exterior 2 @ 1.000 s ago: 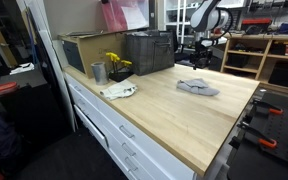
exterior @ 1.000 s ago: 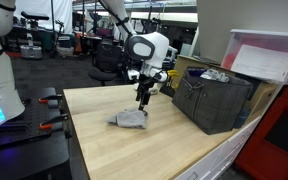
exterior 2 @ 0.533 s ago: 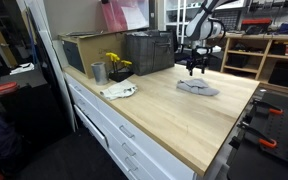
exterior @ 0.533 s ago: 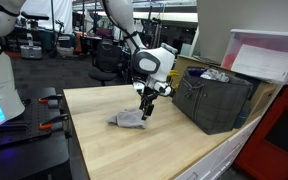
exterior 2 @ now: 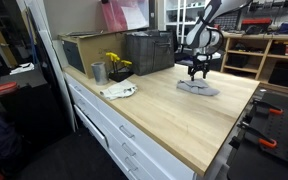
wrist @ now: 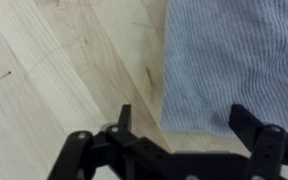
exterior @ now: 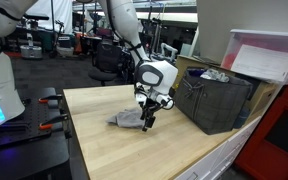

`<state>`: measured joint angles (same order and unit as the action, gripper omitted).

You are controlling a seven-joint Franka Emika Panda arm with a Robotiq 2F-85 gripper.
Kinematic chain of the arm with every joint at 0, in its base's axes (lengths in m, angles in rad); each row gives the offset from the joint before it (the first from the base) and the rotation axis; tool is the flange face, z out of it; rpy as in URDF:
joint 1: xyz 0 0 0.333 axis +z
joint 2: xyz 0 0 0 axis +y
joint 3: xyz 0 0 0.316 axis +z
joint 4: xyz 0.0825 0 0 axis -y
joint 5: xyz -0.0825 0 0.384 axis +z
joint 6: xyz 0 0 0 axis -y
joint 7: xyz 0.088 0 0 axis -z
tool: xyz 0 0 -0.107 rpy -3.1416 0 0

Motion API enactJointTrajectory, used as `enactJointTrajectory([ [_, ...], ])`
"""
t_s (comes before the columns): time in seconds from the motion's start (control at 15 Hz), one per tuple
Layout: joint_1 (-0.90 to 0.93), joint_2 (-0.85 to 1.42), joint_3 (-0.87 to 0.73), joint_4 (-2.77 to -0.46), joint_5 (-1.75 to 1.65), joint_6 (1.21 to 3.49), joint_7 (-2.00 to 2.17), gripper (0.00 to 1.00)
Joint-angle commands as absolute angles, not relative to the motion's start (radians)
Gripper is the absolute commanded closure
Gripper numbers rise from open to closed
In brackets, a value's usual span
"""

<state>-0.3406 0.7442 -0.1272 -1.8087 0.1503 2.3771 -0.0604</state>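
The cloth's ribbed middle (exterior: pixel 130 117) (wrist: pixel 230 70) lies to the right of my gripper in the wrist view, so I need to turn and shift onto it, away from the bare wood.
A crumpled grey-blue cloth (exterior: pixel 130 118) lies on the light wooden table (exterior: pixel 114 150); it also shows as a flat grey heap of cloth (exterior 2: pixel 198 88). My gripper (exterior: pixel 147 124) hangs low right over the cloth's edge, fingers pointing down. In the wrist view the ribbed grey cloth (wrist: pixel 234 55) fills the upper right, its near edge lying between my open gripper (wrist: pixel 184 122) fingers. Nothing is held.
A dark crate (exterior: pixel 212 100) with items inside stands beside the cloth, under a white box (exterior: pixel 266 60). Elsewhere on the table stand a metal cup (exterior 2: pixel 98 72), yellow-handled tools and a white rag (exterior 2: pixel 119 91).
The arm has come down and forward over the cloth, bringing the open gripper close to its edge. The cloth has not moved.
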Motion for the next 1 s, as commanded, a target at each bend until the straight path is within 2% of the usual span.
enactJointTrajectory([
  [0.0,-0.366,0.715,-0.112,-1.779,0.175,2.311,-0.085,0.00],
  [0.4,-0.358,0.710,-0.106,-1.748,0.196,2.175,-0.058,0.00],
  [0.93,-0.353,0.684,-0.086,-1.816,0.313,2.031,-0.054,0.00],
])
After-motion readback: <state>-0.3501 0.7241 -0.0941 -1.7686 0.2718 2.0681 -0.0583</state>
